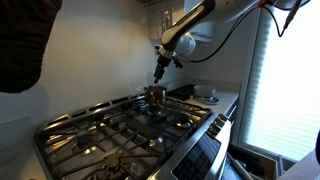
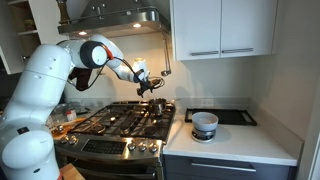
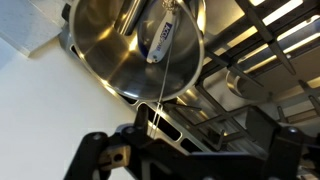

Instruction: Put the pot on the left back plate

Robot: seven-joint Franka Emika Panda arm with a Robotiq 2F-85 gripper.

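Observation:
My gripper moves down and toward the pot next, setting its spread fingers astride the pot's rim (image 1: pixel 155 88) (image 3: pixel 188 86), because the fingers still hang above that thin edge.
The shiny steel pot (image 1: pixel 153 95) stands on the right back burner of the cooktop, seen in both exterior views (image 2: pixel 157 105). In the wrist view the pot (image 3: pixel 120 55) fills the upper part, seen from above. A thin wire runs over it down to the jaws. My gripper (image 1: pixel 160 70) hangs just above the pot (image 2: pixel 150 82). Its fingers (image 3: pixel 185 140) look spread, with grate showing between them. The left back plate (image 2: pixel 112 108) is bare, a burner's width to the pot's left (image 1: pixel 80 125).
A white dish (image 2: pixel 204 125) and a black board (image 2: pixel 228 116) sit on the counter right of the cooktop. The wall runs close behind the pot. The hood (image 2: pixel 110 20) hangs above the burners. Black grates (image 1: pixel 120 130) cover the whole cooktop.

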